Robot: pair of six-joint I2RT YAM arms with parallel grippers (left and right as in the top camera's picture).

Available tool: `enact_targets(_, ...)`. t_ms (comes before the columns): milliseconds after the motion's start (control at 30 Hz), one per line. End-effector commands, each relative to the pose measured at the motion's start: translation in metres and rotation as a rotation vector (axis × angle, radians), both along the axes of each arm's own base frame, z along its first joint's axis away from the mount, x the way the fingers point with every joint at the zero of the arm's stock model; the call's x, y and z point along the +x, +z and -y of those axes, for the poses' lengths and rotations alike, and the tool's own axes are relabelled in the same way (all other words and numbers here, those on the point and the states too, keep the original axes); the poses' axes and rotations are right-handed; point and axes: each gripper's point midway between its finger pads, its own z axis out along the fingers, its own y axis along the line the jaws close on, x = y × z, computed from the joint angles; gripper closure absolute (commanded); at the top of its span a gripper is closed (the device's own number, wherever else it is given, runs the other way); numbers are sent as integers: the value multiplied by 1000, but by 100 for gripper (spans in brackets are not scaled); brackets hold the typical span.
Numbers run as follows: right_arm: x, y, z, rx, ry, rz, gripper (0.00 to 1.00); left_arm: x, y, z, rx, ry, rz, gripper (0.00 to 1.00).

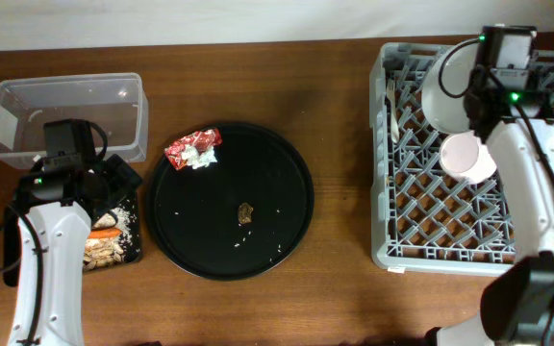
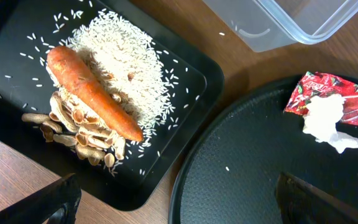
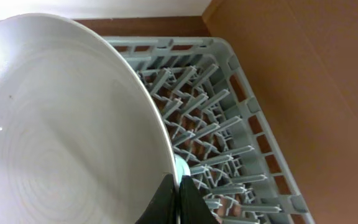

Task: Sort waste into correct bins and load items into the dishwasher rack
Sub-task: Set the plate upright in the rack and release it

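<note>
The plate is still hanging tilted in my right gripper. My right gripper will next move down and toward the white fork, lower the plate onto the rack's wires beside it and then let go of the plate's rim.
My right gripper is shut on the rim of the pale grey plate, holding it tilted over the far left part of the dishwasher rack. Inside the rack lie a pinkish-white bowl and a white fork. My left gripper hangs open and empty above the gap between the flat black tray and the round black tray. An orange carrot, white rice and beige scraps lie in the flat tray. The red-and-white wrapper and a small brown lump lie on the round tray.
A clear plastic tub stands at the back left, just behind the flat tray. A few rice grains are scattered on the round tray. A bit of light blue shows behind the plate's rim in the rack.
</note>
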Motion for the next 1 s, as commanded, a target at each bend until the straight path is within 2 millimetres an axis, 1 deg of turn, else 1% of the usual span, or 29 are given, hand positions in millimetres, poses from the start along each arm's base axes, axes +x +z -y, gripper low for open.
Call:
enact_targets(0, 9, -11, -8, -97, 6, -71, 96, 3, 11, -2, 8, 0, 33, 1)
enact_targets(100, 15, -14, -17, -153, 14, -91, 96, 3, 11, -2, 8, 0, 33, 1)
enact_targets(233, 20, -10, -32, -240, 31, -114, 96, 3, 11, -2, 8, -1, 33, 1)
enact_targets(433, 24, -17, -43, -252, 48, -129, 96, 3, 11, -2, 8, 0, 33, 1)
enact_targets(467, 24, -17, -44, -252, 50, -131, 90, 3, 11, -2, 8, -1, 33, 1)
enact_targets(500, 24, -17, -46, -252, 55, -131, 76, 3, 11, -2, 8, 0, 33, 1)
enact_targets(533, 24, -17, -48, -252, 58, -130, 55, 3, 11, -2, 8, 0, 33, 1)
enact_targets(567, 25, -18, -50, -250, 62, -130, 37, 3, 11, -2, 8, 0, 33, 1)
enact_targets(633, 24, -17, -59, -231, 63, -112, 34, 3, 11, -2, 8, 0, 33, 1)
enact_targets(700, 24, -15, -73, -204, 68, -77, 30, 3, 11, -2, 8, 0, 33, 1)
enact_targets(767, 24, -14, -89, -175, 98, -60, 19, 3, 11, -2, 8, -1, 33, 1)
enact_targets(833, 21, -13, -105, -131, 133, -47, 14, 3, 11, -2, 8, 0, 33, 1)
enact_targets(900, 18, -5, -116, -58, 148, -28, 9, 3, 11, -2, 8, 0, 33, 1)
enact_targets(933, 17, -1, -121, -17, 158, -25, 3, 3, 11, -2, 8, -1, 33, 1)
enact_targets(967, 13, 6, -125, 44, 165, -25, 1, 3, 11, -2, 8, 0, 33, 1)
